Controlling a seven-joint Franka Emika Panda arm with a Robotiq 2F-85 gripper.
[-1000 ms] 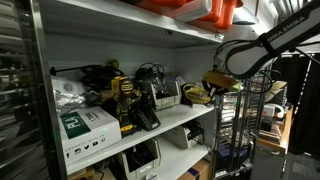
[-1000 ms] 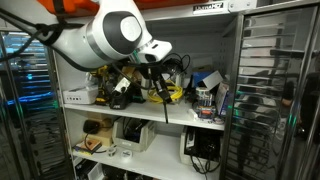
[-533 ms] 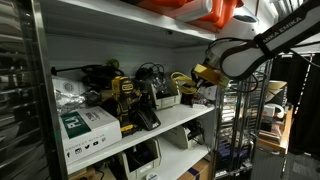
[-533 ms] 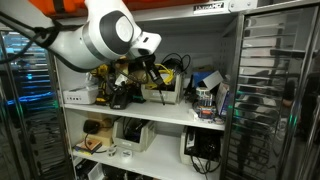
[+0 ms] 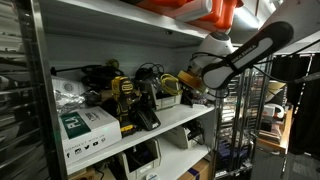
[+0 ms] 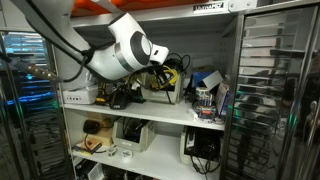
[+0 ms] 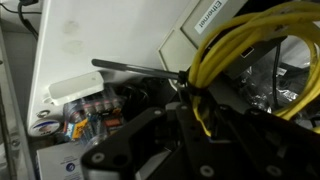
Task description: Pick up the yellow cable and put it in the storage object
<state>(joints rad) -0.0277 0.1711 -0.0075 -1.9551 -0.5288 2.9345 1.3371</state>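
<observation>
The gripper moves outward, deeper into the shelf bay, over the bin's opening (image 5: 167, 91) (image 7: 262, 72) next and releases the cable, as it's still by the labelled edge.
My gripper (image 7: 196, 112) is shut on the yellow cable (image 7: 250, 45), whose bright loops hang bunched in front of the fingers in the wrist view. In both exterior views the gripper (image 5: 186, 82) (image 6: 160, 74) holds the cable (image 5: 190, 80) (image 6: 171, 71) inside the middle shelf bay, just above the storage object (image 5: 168, 100) (image 6: 162, 96), a small whitish-grey open bin with black cords in and behind it. The cable hangs in the air and I cannot tell whether it touches the bin.
Yellow-black power tools (image 5: 122, 96) stand beside the bin. A white-and-green cardboard box (image 5: 86, 130) sits at the shelf end. The shelf above (image 5: 130, 22) is close overhead. A wire rack (image 5: 245, 120) stands beside the shelving. Small clutter (image 6: 205, 100) fills the shelf's other end.
My gripper has carried the yellow cable from the shelf's open end up and into the bay, over to the small bin. The arm has reached further in.
</observation>
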